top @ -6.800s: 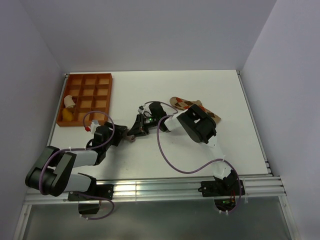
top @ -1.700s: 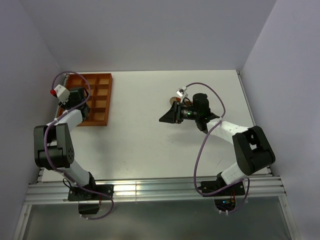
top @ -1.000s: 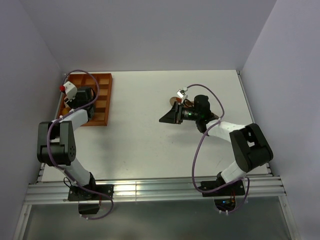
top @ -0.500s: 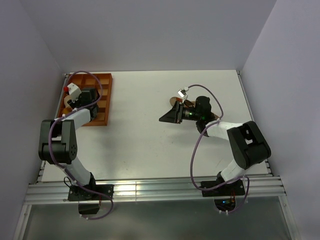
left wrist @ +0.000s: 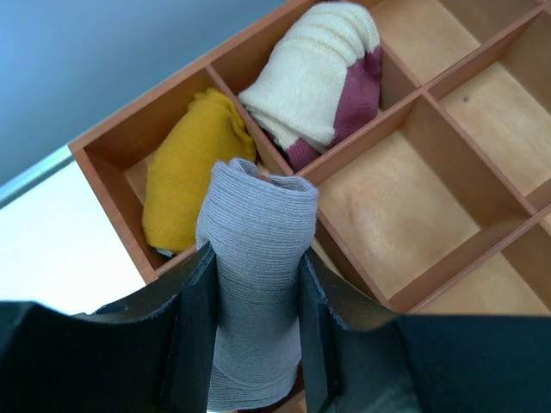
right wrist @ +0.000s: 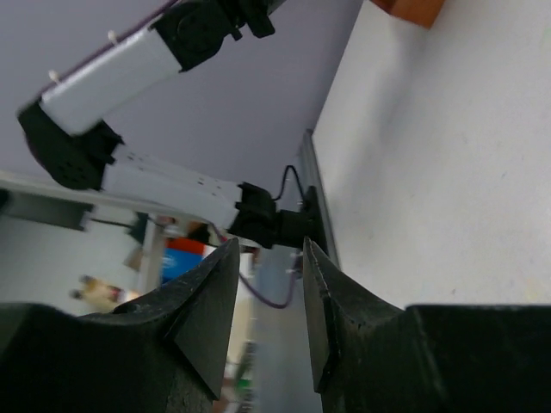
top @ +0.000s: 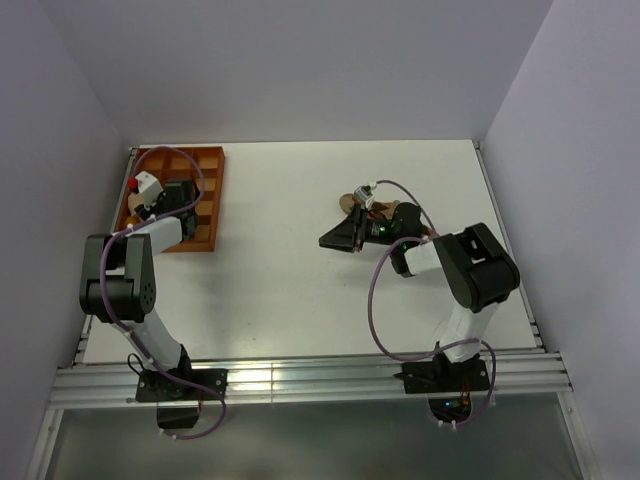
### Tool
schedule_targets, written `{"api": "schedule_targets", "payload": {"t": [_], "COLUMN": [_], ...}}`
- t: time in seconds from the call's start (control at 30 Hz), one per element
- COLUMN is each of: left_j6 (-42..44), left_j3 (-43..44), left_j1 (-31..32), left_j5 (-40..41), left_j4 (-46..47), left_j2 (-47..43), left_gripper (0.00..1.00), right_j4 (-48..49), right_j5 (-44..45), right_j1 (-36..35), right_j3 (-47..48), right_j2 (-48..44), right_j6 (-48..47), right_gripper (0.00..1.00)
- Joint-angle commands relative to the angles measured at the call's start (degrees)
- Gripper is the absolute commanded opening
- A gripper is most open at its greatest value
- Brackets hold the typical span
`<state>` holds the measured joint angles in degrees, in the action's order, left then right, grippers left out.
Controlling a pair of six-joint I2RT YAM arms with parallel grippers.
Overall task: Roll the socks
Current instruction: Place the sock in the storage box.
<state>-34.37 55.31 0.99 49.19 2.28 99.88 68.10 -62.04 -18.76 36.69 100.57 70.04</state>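
Note:
Next, my left gripper will lower into the cell beside the yellow sock roll and release the rolled grey sock [left wrist: 256,258] there, since that cell lies below the gripper.
My left gripper [left wrist: 254,318] is shut on a rolled grey sock [left wrist: 256,258] and holds it upright over the near-left cells of the orange tray [left wrist: 405,215]. From above, the left gripper [top: 172,203] is over the tray [top: 200,200]. My right gripper [top: 335,238] is open and empty, pointing left well above the table. In the right wrist view its jaws [right wrist: 269,310] stand apart with nothing between them. A tan argyle sock [top: 353,200] lies behind the right wrist, mostly hidden by the arm.
A yellow sock roll [left wrist: 185,176] and a cream-and-maroon sock roll [left wrist: 314,77] fill a corner cell of the tray and the cell next to it. Other cells show bare wood. White walls close the table's back and sides. A metal rail [top: 300,375] runs along the near edge.
The left gripper, holding the grey roll, has moved up and back-left over the tray. The right arm's elbow has moved out to the right; its gripper has opened and moved up and to the right.

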Motion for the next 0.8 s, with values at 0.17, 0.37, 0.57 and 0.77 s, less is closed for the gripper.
{"api": "schedule_targets", "payload": {"t": [0.17, 0.37, 0.57, 0.77], "left_j6": [-1.9, -3.3, -3.7, -2.8], "left_j3": [-1.2, 0.2, 2.9, 6.8], "left_j1": [-0.1, -0.2, -0.7, -3.5], "left_j5": [-5.4, -9.0, -10.9, -15.7], "left_j4": [-0.4, -2.1, -8.7, -13.4], "left_j2": [-0.6, -0.9, 1.5, 5.0], "left_gripper": [0.0, 0.0, 0.0, 0.0], "right_j4": [13.9, -44.5, -48.6, -50.8], "right_j5": [-0.7, 17.6, 20.0, 21.5], "right_j1": [0.9, -0.4, -0.4, -0.4], "right_j3": [-1.3, 5.0, 6.5, 7.2], "right_j2": [0.6, -19.3, -19.6, -20.3], "right_j6": [3.8, -40.4, -42.5, -44.2], "right_gripper": [0.42, 0.45, 0.45, 0.45]}}
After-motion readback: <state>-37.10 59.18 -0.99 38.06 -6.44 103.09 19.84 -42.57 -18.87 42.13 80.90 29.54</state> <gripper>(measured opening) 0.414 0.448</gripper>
